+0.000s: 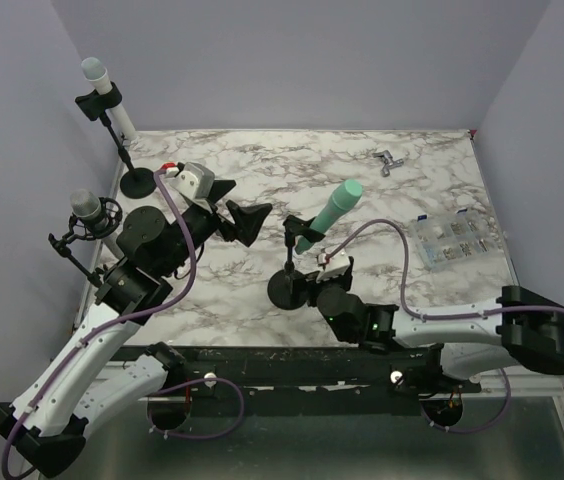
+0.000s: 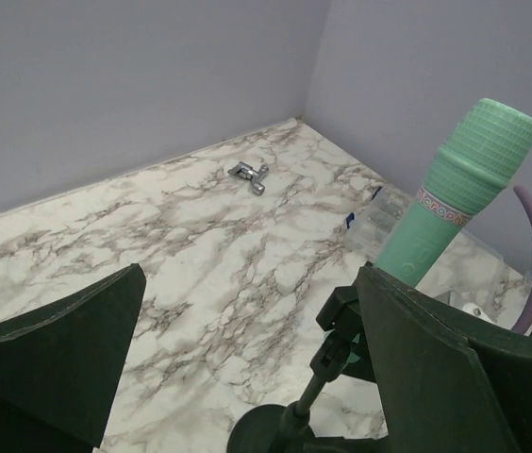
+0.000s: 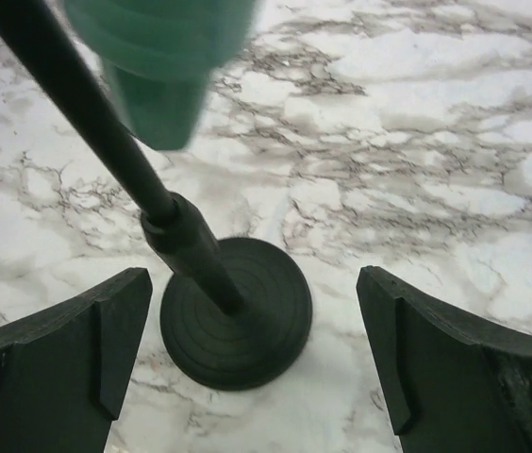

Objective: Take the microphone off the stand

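The microphone's body below its head (image 1: pixel 329 215) is bare above the clip, so my right gripper rises outward from beside the stand's base to close there next.
A mint-green microphone (image 1: pixel 330 213) sits tilted in the clip of a black stand (image 1: pixel 290 255) with a round base (image 1: pixel 286 292) at the table's middle. My left gripper (image 1: pixel 242 207) is open and empty, left of the stand at about the clip's height. In the left wrist view the microphone (image 2: pixel 455 198) rises past my right finger and the gripper (image 2: pixel 252 274) is open. My right gripper (image 1: pixel 314 282) is open and low beside the base. In the right wrist view the gripper (image 3: pixel 254 283) is open with the base (image 3: pixel 238 326) between the fingers, untouched, and the microphone's tail (image 3: pixel 157 57) is blurred overhead.
Two other microphones on stands stand at the far left: a white one (image 1: pixel 102 85) and a grey-headed one (image 1: pixel 87 205). A small metal part (image 1: pixel 390 160) lies at the back. A clear compartment box (image 1: pixel 454 238) sits at the right edge.
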Available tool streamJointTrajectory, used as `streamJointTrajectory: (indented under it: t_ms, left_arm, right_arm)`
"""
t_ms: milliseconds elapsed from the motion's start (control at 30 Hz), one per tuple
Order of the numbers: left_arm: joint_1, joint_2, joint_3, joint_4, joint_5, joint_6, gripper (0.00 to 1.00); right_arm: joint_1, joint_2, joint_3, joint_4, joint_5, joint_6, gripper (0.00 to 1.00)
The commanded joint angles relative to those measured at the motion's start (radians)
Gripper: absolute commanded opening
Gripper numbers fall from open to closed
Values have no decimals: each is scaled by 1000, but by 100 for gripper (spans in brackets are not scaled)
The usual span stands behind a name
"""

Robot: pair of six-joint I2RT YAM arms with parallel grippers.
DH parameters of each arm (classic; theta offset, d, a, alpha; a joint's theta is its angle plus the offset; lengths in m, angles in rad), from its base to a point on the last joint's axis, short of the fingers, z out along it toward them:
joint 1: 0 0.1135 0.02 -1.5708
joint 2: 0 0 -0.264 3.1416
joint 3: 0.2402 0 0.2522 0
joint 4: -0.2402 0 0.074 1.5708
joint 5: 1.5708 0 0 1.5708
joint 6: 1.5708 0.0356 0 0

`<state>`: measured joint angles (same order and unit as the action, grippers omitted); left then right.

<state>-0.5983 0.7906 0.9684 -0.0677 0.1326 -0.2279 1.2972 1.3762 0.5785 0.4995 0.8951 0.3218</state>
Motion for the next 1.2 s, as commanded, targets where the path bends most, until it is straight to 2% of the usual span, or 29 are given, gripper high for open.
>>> streamJointTrajectory:
  t_ms: [0,100,233,300,433,500,600,700,833,900,967,1033,1167]
  left_arm:
    - [-10,14,23,-10,50,10,99]
    - [-14,21,20,0,88,17,99]
    - [-17,29,15,8,111,23,99]
    - [-17,30,7,23,161,34,99]
    - [-25,33,-16,51,260,75,99]
    - [-30,34,-17,51,264,94,99]
    - [-35,30,-29,57,254,105,99]
    - [-43,30,-33,56,251,114,99]
    - [-60,38,-27,41,244,133,99]
    - [-72,42,-22,29,227,146,99]
    - [-84,47,-20,19,218,157,99]
    - [-100,54,-15,5,207,172,99]
    - [-133,65,-5,-17,194,190,99]
  right_arm:
    - [9,-140,-71,-331,-46,260,100]
    - [10,-226,-95,-471,-50,427,100]
    - [10,-292,-102,-684,31,669,100]
    - [9,-318,-96,-735,47,695,100]
    - [9,-430,-71,-715,32,547,100]
    - [9,-477,-49,-685,21,431,100]
    - [9,-537,24,-677,-77,266,100]
    - [10,-601,101,-677,-98,198,100]
    - [9,-678,147,-526,-147,84,100]
    - [9,-663,172,-446,-133,48,100]
    - [9,-588,243,-444,-70,26,100]
    - [9,-507,317,-457,-64,-15,100]
    - [7,-372,461,-569,107,48,100]
